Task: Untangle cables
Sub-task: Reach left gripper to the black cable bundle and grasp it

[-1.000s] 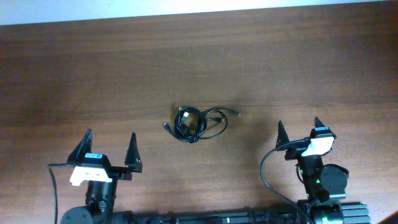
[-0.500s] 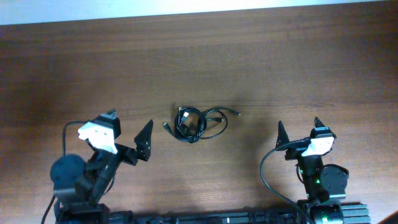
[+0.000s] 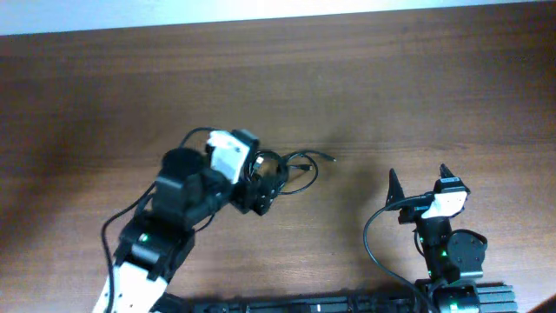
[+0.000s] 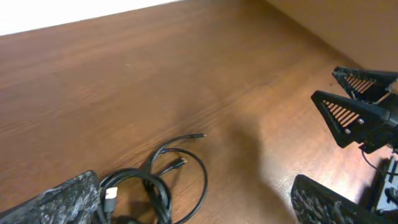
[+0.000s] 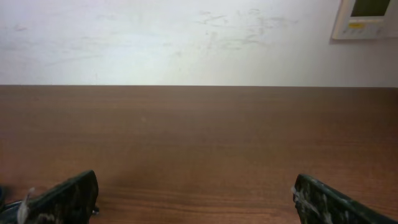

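The cables lie ahead of the left gripper's open fingers, so the left gripper will next lower outward and tilt its fingers down onto the far loops of the cables.
The cables (image 3: 295,165) are a small knotted bundle of thin black cords with plug ends, lying mid-table. In the left wrist view the cables (image 4: 162,192) lie just ahead of the jaws, toward the left finger, with one end trailing out to the right. My left gripper (image 3: 259,181) is open and sits over the bundle's left part, hiding it from above; it shows in its own view (image 4: 193,208) with nothing between the fingers. My right gripper (image 3: 419,193) is open and empty at the near right, well away from the cables; its own view (image 5: 196,205) shows bare wood and the white wall beyond.
The brown wooden table (image 3: 417,78) runs to a white wall at the far edge. The right gripper's fingers (image 4: 357,115) show at the right of the left wrist view. A thick black arm wire (image 3: 373,248) loops beside the right arm's base.
My left arm has swung from the near left corner up and right to the cable bundle and now covers its left part. The right arm and the cables have not moved.
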